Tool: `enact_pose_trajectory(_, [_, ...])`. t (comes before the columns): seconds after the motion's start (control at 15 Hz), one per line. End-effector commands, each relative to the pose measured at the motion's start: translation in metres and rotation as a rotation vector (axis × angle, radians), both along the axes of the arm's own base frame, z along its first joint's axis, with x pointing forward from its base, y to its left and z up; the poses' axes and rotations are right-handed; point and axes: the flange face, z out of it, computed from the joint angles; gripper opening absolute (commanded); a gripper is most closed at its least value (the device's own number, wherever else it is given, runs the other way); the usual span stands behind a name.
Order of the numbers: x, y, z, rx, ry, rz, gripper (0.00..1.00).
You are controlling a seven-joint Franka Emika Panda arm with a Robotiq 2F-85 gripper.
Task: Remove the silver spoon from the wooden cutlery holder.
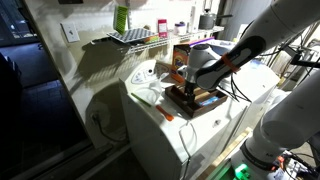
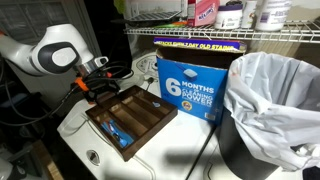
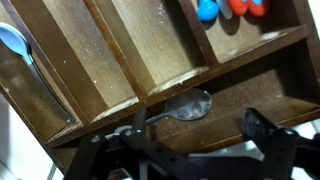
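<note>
The silver spoon's bowl (image 3: 188, 104) lies below my gripper, between its open fingers, so next my gripper needs to go down into the holder's long end section and close on the spoon.
The wooden cutlery holder (image 3: 120, 60) is a dark brown divided tray; it shows in both exterior views (image 1: 192, 100) (image 2: 135, 112) on top of a white appliance. The silver spoon (image 3: 187, 104) lies in its long end compartment, bowl facing up, with the handle running under my left finger. My gripper (image 3: 200, 135) is open and hangs low over that compartment, its fingers either side of the spoon's bowl, not closed on it. The gripper is at the tray's end in both exterior views (image 1: 188, 88) (image 2: 100, 90).
A blue spoon (image 3: 14, 42) lies in a side compartment, and blue and orange utensil ends (image 3: 225, 8) in another. A blue box (image 2: 192, 88) stands behind the tray, beside a bin with a white bag (image 2: 270, 100). A wire shelf (image 2: 230, 33) is overhead.
</note>
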Motion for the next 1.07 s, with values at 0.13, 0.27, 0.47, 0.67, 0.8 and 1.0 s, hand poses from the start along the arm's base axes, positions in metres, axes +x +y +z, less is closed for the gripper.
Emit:
enact_pose_trajectory(0.13, [0.006,0.000,-0.010,0.033,-0.018,0.044,1.00])
enact_pose_trajectory(0.27, [0.008,0.002,-0.013,0.041,-0.028,0.055,1.00])
enact_pose_trajectory(0.47, [0.010,0.002,-0.018,0.046,-0.032,0.083,1.00])
enact_pose_trajectory(0.67, [0.011,0.003,-0.025,0.056,-0.036,0.104,1.00])
enact_pose_trajectory(0.8, [0.012,0.001,-0.029,0.058,-0.028,0.114,1.00])
enact_pose_trajectory(1.0, [0.012,-0.003,-0.035,0.057,-0.025,0.122,1.00])
